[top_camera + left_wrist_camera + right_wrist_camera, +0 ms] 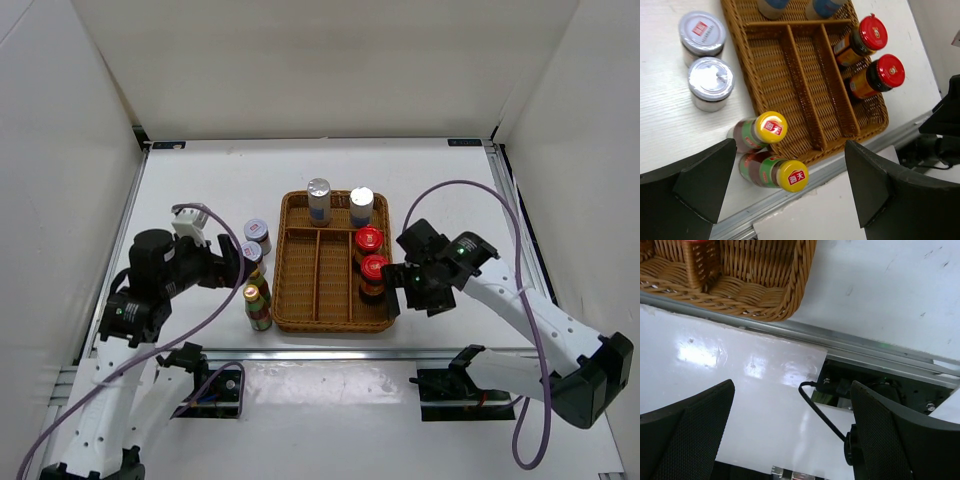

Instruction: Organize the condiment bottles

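Note:
The green bottle nearer the jars is outside the tray, so my left gripper needs to lower toward the tray's edge and turn onto that yellow cap (252, 269).
A brown wicker tray (283, 262) holds two silver-capped cylinders (318, 200) (361, 205) in its back compartment. Two red-capped bottles (369, 243) (374, 272) stand in its right one. Left of the tray on the table stand two grey-lidded jars (257, 234) (251, 255) and two green yellow-capped bottles (258, 290) (256, 310). My left gripper (235, 265) is open and empty above these; its view shows the jars (702, 32) (710, 80), the yellow caps (771, 127) (792, 175) and the red caps (872, 32) (889, 70). My right gripper (400, 278) is open and empty beside the tray's right front corner (765, 280).
White walls enclose the table on three sides. An aluminium rail (330, 352) runs along the near edge, and it also shows in the right wrist view (865, 347). The tray's two middle compartments (790, 85) hold nothing. A black cable (822, 410) and the arm mounts lie below the rail.

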